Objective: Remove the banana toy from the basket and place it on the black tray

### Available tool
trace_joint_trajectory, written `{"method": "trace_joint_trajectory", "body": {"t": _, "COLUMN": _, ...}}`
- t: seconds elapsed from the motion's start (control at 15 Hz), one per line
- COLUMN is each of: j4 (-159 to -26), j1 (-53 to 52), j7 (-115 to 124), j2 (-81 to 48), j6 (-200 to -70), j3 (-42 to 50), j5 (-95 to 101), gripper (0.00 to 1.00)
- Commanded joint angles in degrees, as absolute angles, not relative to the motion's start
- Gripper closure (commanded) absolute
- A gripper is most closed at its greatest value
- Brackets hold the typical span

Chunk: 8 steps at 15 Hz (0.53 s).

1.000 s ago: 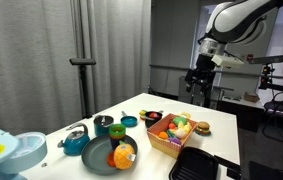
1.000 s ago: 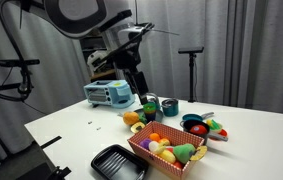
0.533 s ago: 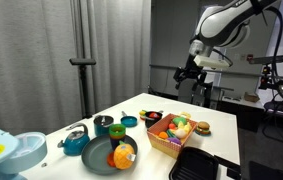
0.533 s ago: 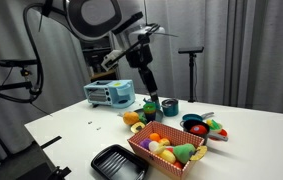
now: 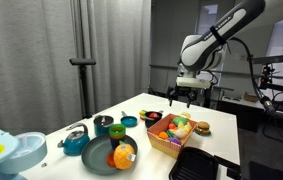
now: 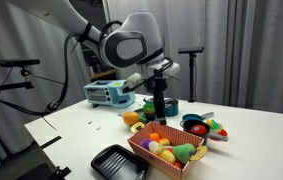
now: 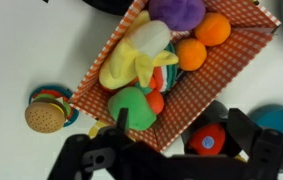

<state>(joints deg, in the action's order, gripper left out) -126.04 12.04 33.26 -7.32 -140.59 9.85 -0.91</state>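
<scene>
My gripper is high above the far side. Next, I need to lower it toward the basket's tray side, onto the yellow middle of the banana toy.
The red-and-white checked basket [image 5: 174, 136] [image 6: 167, 153] [image 7: 206, 80] holds several toy foods. The pale-yellow banana toy [image 7: 136, 55] lies in its middle, next to a green toy [image 7: 131, 106] and two orange balls [image 7: 203, 40]; in an exterior view it shows as a small yellow patch [image 5: 181, 124]. The black tray [image 5: 196, 165] [image 6: 118, 161] lies empty beside the basket at the table's front. My gripper [image 5: 181, 96] [image 6: 161, 108] [image 7: 178, 126] hangs open and empty above the basket's far side, well above the toys.
A burger toy [image 7: 44, 116] [image 5: 203, 127] lies beside the basket. A red toy in a dark bowl [image 7: 209, 140] sits under the gripper. A dark plate with an orange fruit [image 5: 114, 155], teal bowls [image 5: 129, 122] and a teal toaster [image 6: 108, 94] stand behind.
The arm has swung down and across from high beside the table to a place over the basket. The gripper stays open and empty; nothing on the table has moved.
</scene>
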Motion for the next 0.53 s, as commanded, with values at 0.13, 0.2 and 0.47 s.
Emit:
{"method": "trace_joint_trajectory", "body": {"t": 0.13, "j4": -123.3, "j1": 10.3, "j7": 34.8, "j2": -15.2, "j6": -140.1, "j3": 11.7, "j5": -0.8, "gripper": 0.0}}
{"method": "trace_joint_trajectory", "body": {"t": 0.2, "j4": -123.8, "j1": 10.0, "j7": 34.9, "j2": -15.8, "j6": -140.2, "j3": 12.0, "j5": -0.6, "gripper": 0.0}}
{"method": "trace_joint_trajectory", "body": {"t": 0.47, "j4": -124.9, "j1": 8.8, "j7": 34.5, "j2": -18.5, "j6": -141.6, "j3": 12.8, "j5": 0.0, "gripper": 0.0}}
